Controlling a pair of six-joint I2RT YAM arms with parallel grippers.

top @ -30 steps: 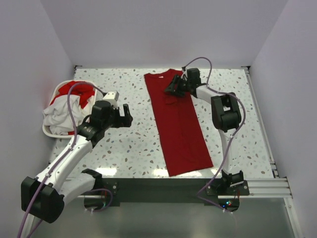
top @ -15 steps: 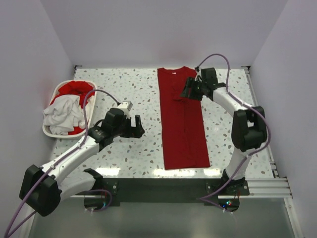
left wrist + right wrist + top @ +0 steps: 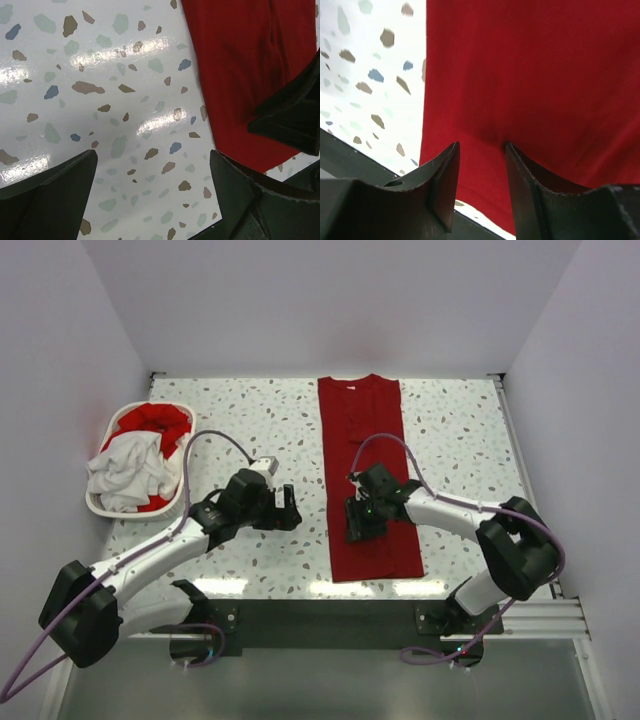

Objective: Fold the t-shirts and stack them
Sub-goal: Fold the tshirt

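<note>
My right gripper moves back from above the flat cloth next. Then it closes on the hem corner away from the basket, which lies back of the gripper.
A deep red t-shirt (image 3: 365, 455), folded into a long strip, lies flat on the speckled table, collar at the far end. My right gripper (image 3: 358, 521) is open low over its lower left part. In the right wrist view its jaws (image 3: 481, 146) stand a little apart, tips at the red cloth (image 3: 535, 75) near the hem. My left gripper (image 3: 286, 510) is open and empty over bare table just left of the shirt. The left wrist view shows the wide gap (image 3: 153, 155) and the shirt's edge (image 3: 230, 65). More red shirts (image 3: 155, 422) and a white one (image 3: 125, 470) fill the basket.
A white laundry basket (image 3: 103, 508) stands at the left edge of the table. The right gripper's black body (image 3: 295, 117) shows in the left wrist view. The black front rail (image 3: 330, 612) runs along the near edge, just below the shirt's hem.
The right gripper let go near the collar and moved down to the shirt's lower part. The left gripper moved right towards the shirt's left edge. The shirt was straightened, then stayed put.
</note>
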